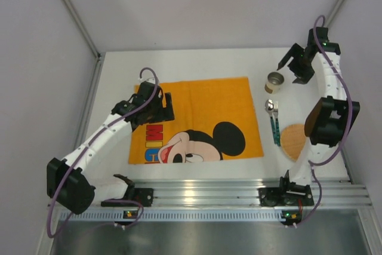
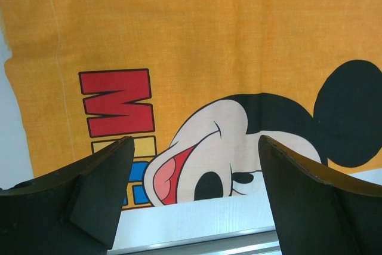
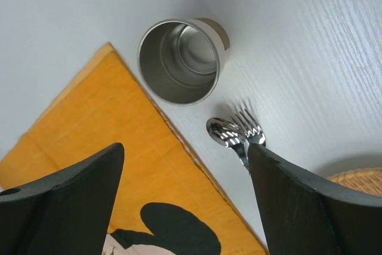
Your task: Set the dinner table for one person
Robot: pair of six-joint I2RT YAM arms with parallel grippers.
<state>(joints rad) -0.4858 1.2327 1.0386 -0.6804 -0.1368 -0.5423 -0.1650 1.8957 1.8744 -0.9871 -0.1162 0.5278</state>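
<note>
Next, my right gripper moves down toward the steel cup's opening, one finger inside, onto the cup rim's side away from the cloth [image 1: 197, 117], because the cup's opening faces up.
An orange Mickey Mouse cloth [image 1: 197, 117] lies flat in the middle of the white dinner table [image 1: 179, 64]. My left gripper [image 1: 169, 107] hovers open over the cloth's left part. In the left wrist view the cloth [image 2: 209, 40] fills the frame behind the empty left gripper [image 2: 196, 141]. A steel cup [image 1: 274, 82] stands upright just off the cloth's far right corner, with a spoon and fork [image 1: 273, 117] lying side by side nearer me. My right gripper [image 1: 289, 68] hangs open above the cup [image 3: 179, 64], with nothing between the fingers of the right gripper [image 3: 185, 147].
A round wicker coaster [image 1: 293, 140] lies right of the cutlery, partly hidden by the right arm. An aluminium rail [image 1: 203, 195] runs along the near edge. Grey walls close in on the left, back and right. Bare white table [image 3: 298, 40] surrounds the cup.
</note>
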